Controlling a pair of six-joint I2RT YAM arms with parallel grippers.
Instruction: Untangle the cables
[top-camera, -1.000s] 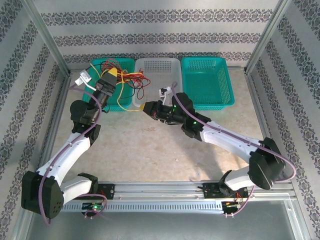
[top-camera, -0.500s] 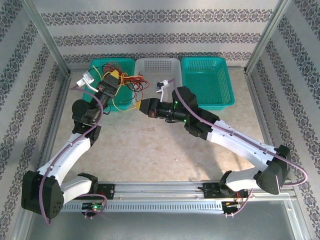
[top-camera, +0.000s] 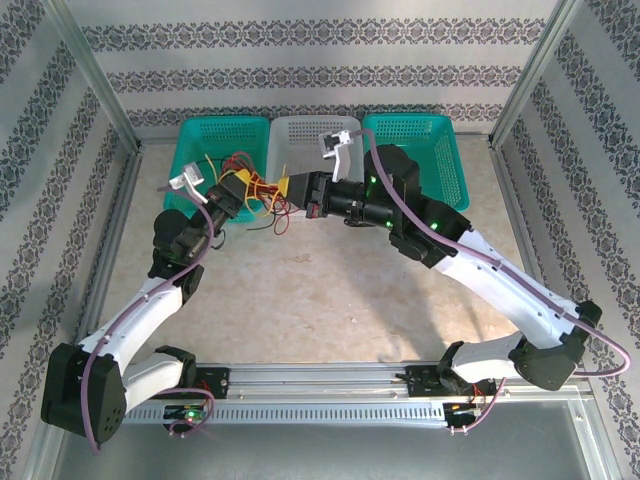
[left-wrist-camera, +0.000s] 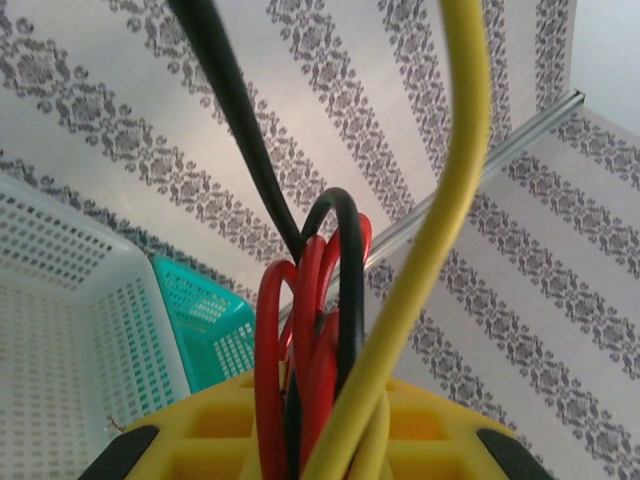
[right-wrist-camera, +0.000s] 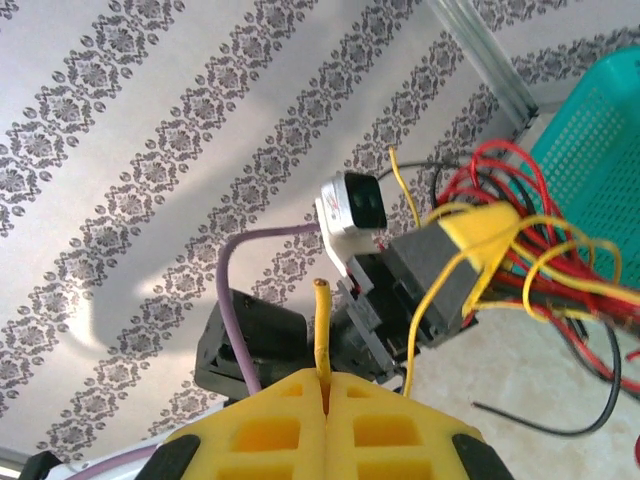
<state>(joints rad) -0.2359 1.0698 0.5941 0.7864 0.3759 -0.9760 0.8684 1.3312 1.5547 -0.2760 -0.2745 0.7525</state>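
The yellow cable runs into the tangle, so my right gripper needs to pull it outward next, away from the left gripper, over the white basket's far corner (top-camera: 356, 121) and let go.
The cables (top-camera: 262, 188), thin red, black and yellow wires, hang as a tangle between my two grippers, above the table in front of the baskets. My left gripper (top-camera: 240, 185) is shut on the bunch. In the left wrist view, red, black and yellow cables (left-wrist-camera: 272, 330) rise from between the yellow fingers (left-wrist-camera: 200, 430) of the left gripper (left-wrist-camera: 320, 405). My right gripper (top-camera: 289, 190) faces it from the right, shut on a single yellow wire (right-wrist-camera: 322, 320) whose end sticks out above the right gripper (right-wrist-camera: 327, 385). Across from it I see the left gripper (right-wrist-camera: 478, 232) holding the cables (right-wrist-camera: 540, 250).
Three baskets stand along the back wall: a teal one (top-camera: 200, 140) at left, a white one (top-camera: 315, 130) in the middle, another teal one (top-camera: 412, 190) at right. Metal frame posts and patterned walls close in the table. Loose wire ends dangle toward the tabletop (top-camera: 300, 290).
The left gripper lowered the bunch. The right arm rose and reached back, still holding the yellow wire.
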